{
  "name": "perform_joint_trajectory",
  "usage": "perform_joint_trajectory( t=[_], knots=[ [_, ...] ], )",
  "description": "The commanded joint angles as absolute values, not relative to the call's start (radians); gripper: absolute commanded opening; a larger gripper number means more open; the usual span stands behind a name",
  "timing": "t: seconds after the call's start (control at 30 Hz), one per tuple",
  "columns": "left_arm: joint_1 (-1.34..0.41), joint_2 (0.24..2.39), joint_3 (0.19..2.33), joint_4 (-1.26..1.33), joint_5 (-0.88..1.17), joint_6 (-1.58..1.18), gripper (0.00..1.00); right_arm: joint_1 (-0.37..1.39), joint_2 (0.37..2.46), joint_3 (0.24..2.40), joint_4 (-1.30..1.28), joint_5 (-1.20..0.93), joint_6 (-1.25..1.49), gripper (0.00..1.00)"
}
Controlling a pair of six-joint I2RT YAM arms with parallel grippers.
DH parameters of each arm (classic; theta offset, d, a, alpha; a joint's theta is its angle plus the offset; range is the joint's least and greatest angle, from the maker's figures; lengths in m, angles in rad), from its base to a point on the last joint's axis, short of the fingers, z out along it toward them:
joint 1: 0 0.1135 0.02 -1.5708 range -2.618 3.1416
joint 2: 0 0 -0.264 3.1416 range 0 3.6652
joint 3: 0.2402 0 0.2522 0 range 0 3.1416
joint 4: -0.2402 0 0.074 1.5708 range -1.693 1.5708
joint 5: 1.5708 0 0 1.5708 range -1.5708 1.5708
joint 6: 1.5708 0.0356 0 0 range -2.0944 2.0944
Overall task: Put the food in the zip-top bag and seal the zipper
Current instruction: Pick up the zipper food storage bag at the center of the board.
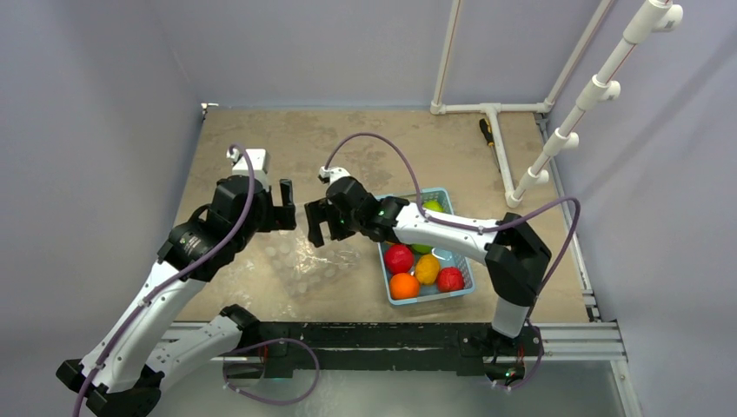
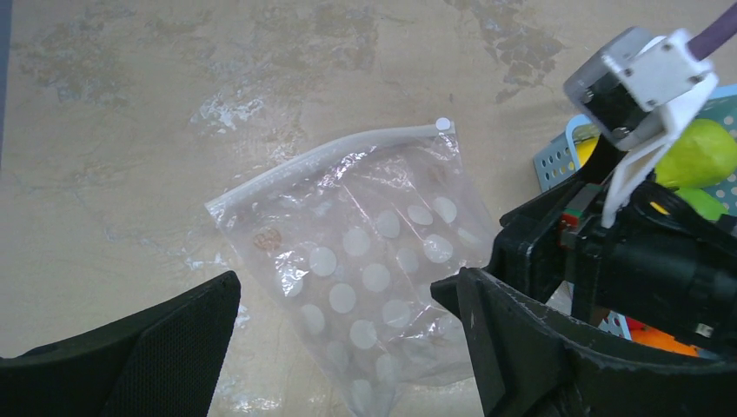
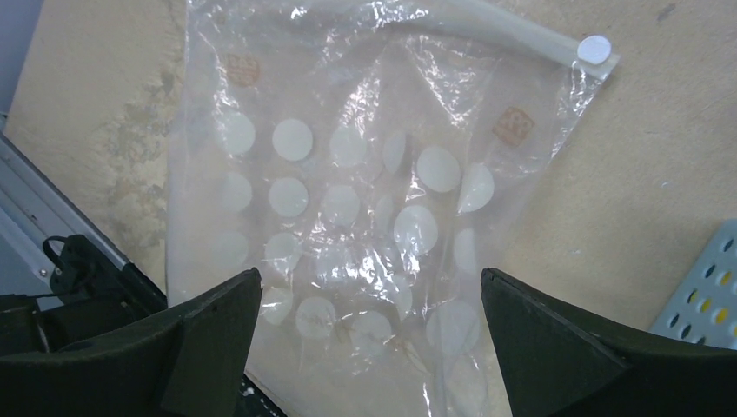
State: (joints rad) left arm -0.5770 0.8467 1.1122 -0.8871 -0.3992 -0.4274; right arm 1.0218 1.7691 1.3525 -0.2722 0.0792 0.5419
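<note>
The raised fold of the bag already runs between the right gripper's open fingers, so the right gripper will next lower from above the bag (image 1: 304, 265) onto that fold to pinch it.
The zip-top bag (image 1: 304, 265) lies flat on the tan table, transparent with white dots, and looks empty (image 2: 374, 261) (image 3: 365, 200). Its whitish zipper (image 2: 322, 156) (image 3: 487, 26) runs along the far edge. The food sits in a light-blue basket (image 1: 459, 261): two red fruits (image 1: 399, 258), an orange one (image 1: 404, 286), two yellow ones and two green ones. My left gripper (image 1: 285, 207) (image 2: 343, 295) hovers open above the bag. My right gripper (image 1: 317, 224) (image 3: 369, 287) is open too, over the bag, holding nothing.
The basket stands right of the bag, its corner showing in the right wrist view (image 3: 708, 287). A white pipe frame (image 1: 495, 109) and a black-and-yellow tool (image 1: 487, 132) lie at the back right. A metal rail (image 1: 391, 334) runs along the near edge.
</note>
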Motion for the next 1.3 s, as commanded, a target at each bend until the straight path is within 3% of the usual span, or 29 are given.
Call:
perform_joint_trajectory(
  t=[0.0, 0.13, 0.23, 0.37, 0.6, 0.63, 1.27],
  knots=[
    [-0.577, 0.832, 1.121, -0.888, -0.408, -0.437, 0.94, 1.042, 1.805, 1.391, -0.248, 0.063, 0.526, 0.99],
    [-0.576, 0.83, 1.122, -0.889, -0.407, -0.436, 0.94, 1.053, 1.836, 1.384, -0.247, 0.074, 0.529, 0.98],
    [-0.576, 0.83, 1.121, -0.889, -0.405, -0.436, 0.95, 1.058, 1.851, 1.374, -0.247, 0.085, 0.531, 0.89],
    [-0.577, 0.83, 1.118, -0.888, -0.408, -0.435, 0.95, 1.063, 1.868, 1.361, -0.249, 0.097, 0.529, 0.64],
    [-0.577, 0.833, 1.109, -0.883, -0.411, -0.441, 0.95, 1.068, 1.865, 1.337, -0.241, 0.121, 0.529, 0.04],
    [-0.576, 0.834, 1.108, -0.882, -0.412, -0.442, 0.94, 1.068, 1.862, 1.334, -0.238, 0.126, 0.528, 0.0],
    [-0.577, 0.922, 1.198, -0.893, -0.477, -0.475, 0.94, 1.083, 1.65, 1.309, -0.208, 0.148, 0.483, 0.0]
  ],
)
